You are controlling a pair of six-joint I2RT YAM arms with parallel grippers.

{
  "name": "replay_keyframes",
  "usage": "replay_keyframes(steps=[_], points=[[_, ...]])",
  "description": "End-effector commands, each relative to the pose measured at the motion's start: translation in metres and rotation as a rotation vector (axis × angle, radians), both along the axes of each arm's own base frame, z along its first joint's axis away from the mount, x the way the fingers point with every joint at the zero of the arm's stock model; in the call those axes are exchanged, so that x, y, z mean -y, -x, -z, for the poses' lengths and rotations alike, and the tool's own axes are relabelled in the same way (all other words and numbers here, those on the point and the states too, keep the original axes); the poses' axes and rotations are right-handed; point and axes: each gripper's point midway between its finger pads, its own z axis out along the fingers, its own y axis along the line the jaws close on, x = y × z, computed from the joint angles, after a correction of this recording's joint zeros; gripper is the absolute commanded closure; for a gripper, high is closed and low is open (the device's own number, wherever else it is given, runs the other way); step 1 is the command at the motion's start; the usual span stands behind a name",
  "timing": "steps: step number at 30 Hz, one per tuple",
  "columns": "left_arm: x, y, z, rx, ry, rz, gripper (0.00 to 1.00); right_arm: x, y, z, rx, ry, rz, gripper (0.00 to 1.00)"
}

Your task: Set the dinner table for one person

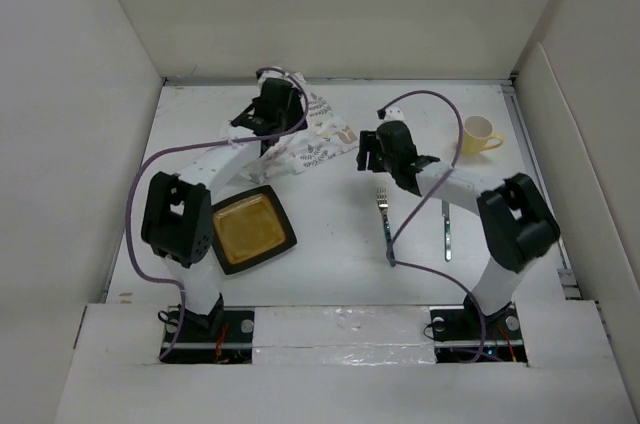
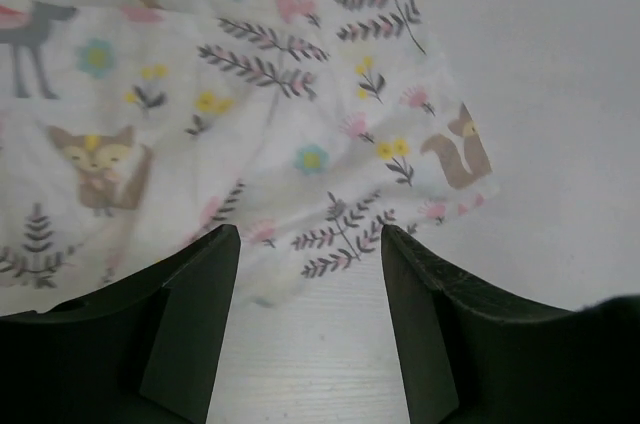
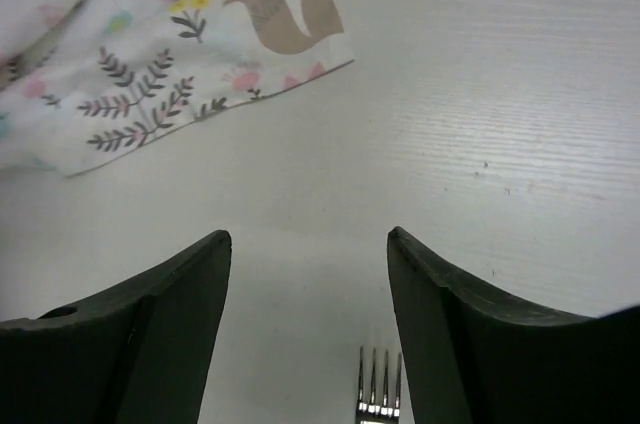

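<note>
The right gripper's open fingers are still short of the placemat's fox corner [image 1: 352,140] [image 3: 335,52], so the robot will next move that gripper down and farther outward to it.
The dinner table [image 1: 340,264] is a plain white tabletop with white walls round it. A crumpled white placemat [image 1: 312,139] printed with foxes and plants lies at the back middle. My left gripper [image 1: 270,129] is open and empty at the placemat's left side. In the left wrist view the placemat's near edge [image 2: 330,234] lies between the open fingers of my left gripper [image 2: 310,234]. My right gripper [image 1: 364,157] is open and empty, just right of the placemat. In the right wrist view my right gripper [image 3: 310,239] hovers above the fork's tines [image 3: 380,396], with the placemat's fox corner [image 3: 290,19] ahead.
An amber square plate with a black rim [image 1: 252,230] lies front left by the left arm. A fork [image 1: 384,214] and a knife [image 1: 447,229] lie right of centre. A yellow cup [image 1: 480,134] stands at the back right. Cables trail from both arms.
</note>
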Motion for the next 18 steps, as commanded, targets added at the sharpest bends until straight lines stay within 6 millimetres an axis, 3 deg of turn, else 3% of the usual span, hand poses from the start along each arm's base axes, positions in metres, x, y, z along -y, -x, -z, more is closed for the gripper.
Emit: replay_keyframes(steps=[1,2,3,4,6,8,9,11,15,16,18], points=[[-0.059,-0.008,-0.006,0.069,-0.012,-0.173,0.44,-0.022,-0.038,-0.012,-0.022,-0.051,-0.016,0.3],[-0.065,-0.01,-0.004,0.079,0.002,-0.184,0.42,-0.018,-0.047,0.021,-0.091,-0.017,-0.003,0.3],[-0.071,-0.01,0.0,0.076,-0.002,-0.199,0.4,-0.021,-0.05,0.03,-0.122,0.0,-0.009,0.3],[-0.077,-0.007,0.008,0.061,-0.012,-0.21,0.4,-0.02,-0.064,0.024,-0.135,-0.008,-0.007,0.3],[-0.084,-0.012,0.013,0.062,-0.027,-0.216,0.34,-0.02,-0.072,0.05,-0.201,0.006,-0.005,0.3],[-0.083,-0.016,0.015,0.059,-0.034,-0.213,0.33,-0.022,-0.082,0.042,-0.191,-0.013,-0.005,0.3],[-0.08,-0.023,0.01,0.07,-0.035,-0.203,0.33,-0.022,-0.081,0.055,-0.233,0.004,-0.001,0.31],[-0.074,-0.03,0.023,0.036,-0.045,-0.176,0.33,-0.023,-0.088,0.048,-0.243,0.017,0.004,0.32],[-0.06,-0.048,0.03,0.016,-0.042,-0.123,0.33,-0.026,-0.096,0.057,-0.282,0.038,0.016,0.34],[-0.059,-0.049,0.038,0.002,-0.052,-0.113,0.33,-0.026,-0.096,0.07,-0.31,0.051,0.019,0.34],[-0.058,-0.053,0.04,-0.003,-0.058,-0.112,0.34,-0.032,-0.099,0.07,-0.319,0.061,0.017,0.36]])
